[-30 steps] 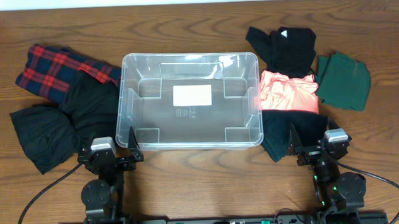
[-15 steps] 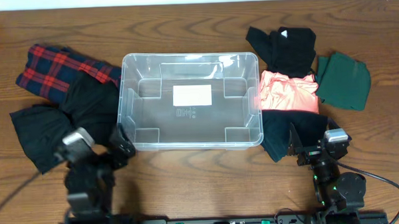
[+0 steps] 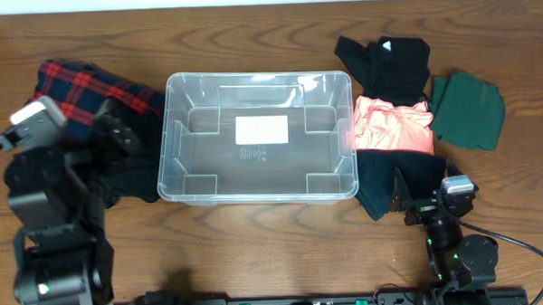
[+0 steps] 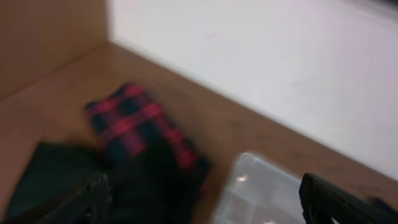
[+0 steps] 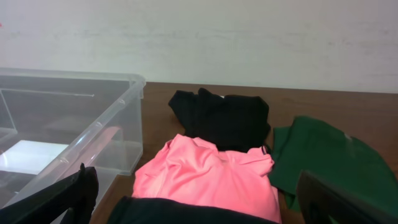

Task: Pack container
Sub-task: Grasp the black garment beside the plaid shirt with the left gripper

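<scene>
My left gripper lowers and swings left in the overhead view onto the black clothes' edge away from the container [image 3: 258, 77] next, because bare tabletop borders it.
The container [image 3: 258, 77], a large clear bin with a white label on its base, stands empty at the table's middle. My left gripper [image 3: 115, 138] is raised over the black clothes [image 3: 127, 167] left of the bin, open and empty. Its wrist view is blurred and shows the red plaid cloth [image 4: 140, 127], black clothes [image 4: 62, 186] and a corner of the container [image 4: 261, 193]. My right gripper [image 3: 427, 200] is open and empty, low at the near right. Its wrist view shows the container [image 5: 68, 118], a pink shirt [image 5: 211, 174] and a dark cloth [image 5: 186, 213] just ahead.
A red plaid cloth [image 3: 79, 87] lies at the far left. Right of the bin lie a black garment [image 3: 386, 62], a pink shirt [image 3: 393, 126], a green garment [image 3: 469, 109] and a dark cloth [image 3: 390, 185]. A white wall stands behind the table.
My left arm has risen from the near edge and swung left and away, over the black clothes. The right arm and the clothes have not moved.
</scene>
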### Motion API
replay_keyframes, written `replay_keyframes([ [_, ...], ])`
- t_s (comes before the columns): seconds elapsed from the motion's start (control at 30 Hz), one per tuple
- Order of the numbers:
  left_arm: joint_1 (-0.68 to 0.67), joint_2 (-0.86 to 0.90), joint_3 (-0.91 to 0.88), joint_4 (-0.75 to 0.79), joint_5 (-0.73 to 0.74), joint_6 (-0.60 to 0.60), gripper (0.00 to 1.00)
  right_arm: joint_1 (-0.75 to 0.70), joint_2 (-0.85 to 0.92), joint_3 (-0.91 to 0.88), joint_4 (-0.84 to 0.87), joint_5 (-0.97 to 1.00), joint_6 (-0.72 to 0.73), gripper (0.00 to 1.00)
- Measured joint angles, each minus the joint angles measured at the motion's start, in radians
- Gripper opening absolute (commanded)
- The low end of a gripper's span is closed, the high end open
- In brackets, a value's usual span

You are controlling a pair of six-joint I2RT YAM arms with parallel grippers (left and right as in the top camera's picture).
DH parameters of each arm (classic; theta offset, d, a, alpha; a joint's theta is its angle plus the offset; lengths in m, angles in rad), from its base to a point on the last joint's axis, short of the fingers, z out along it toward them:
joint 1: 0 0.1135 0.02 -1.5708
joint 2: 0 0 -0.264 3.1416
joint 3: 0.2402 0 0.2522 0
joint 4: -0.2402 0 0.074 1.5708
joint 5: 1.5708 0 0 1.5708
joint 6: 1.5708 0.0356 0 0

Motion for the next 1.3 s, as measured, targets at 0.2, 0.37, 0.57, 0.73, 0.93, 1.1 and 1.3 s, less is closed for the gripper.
replay_keyframes([
  [0.2, 0.336, 0.158, 0.007, -0.141, 0.039, -0.074, 0.98, 0.000, 0.000, 0.000, 0.000, 0.000, 0.000, 0.99],
  [0.37, 0.592, 0.300, 0.008, -0.141, 0.169, -0.077, 0.98, 0.000, 0.000, 0.000, 0.000, 0.000, 0.000, 0.99],
  [0.57, 0.818, 0.525, 0.009, -0.141, 0.378, 0.018, 0.98, 0.000, 0.000, 0.000, 0.000, 0.000, 0.000, 0.99],
  [0.73, 0.910, 0.672, 0.009, -0.110, 0.446, 0.078, 0.98, 0.000, 0.000, 0.000, 0.000, 0.000, 0.000, 0.99],
  [0.93, 0.925, 0.805, 0.009, 0.003, 0.536, 0.154, 0.98, 0.000, 0.000, 0.000, 0.000, 0.000, 0.000, 0.99],
  [1.1, 0.925, 0.888, 0.009, 0.049, 0.622, 0.233, 0.98, 0.000, 0.000, 0.000, 0.000, 0.000, 0.000, 0.99],
  [1.3, 0.925, 1.007, 0.009, 0.114, 0.682, 0.282, 0.98, 0.000, 0.000, 0.000, 0.000, 0.000, 0.000, 0.99],
])
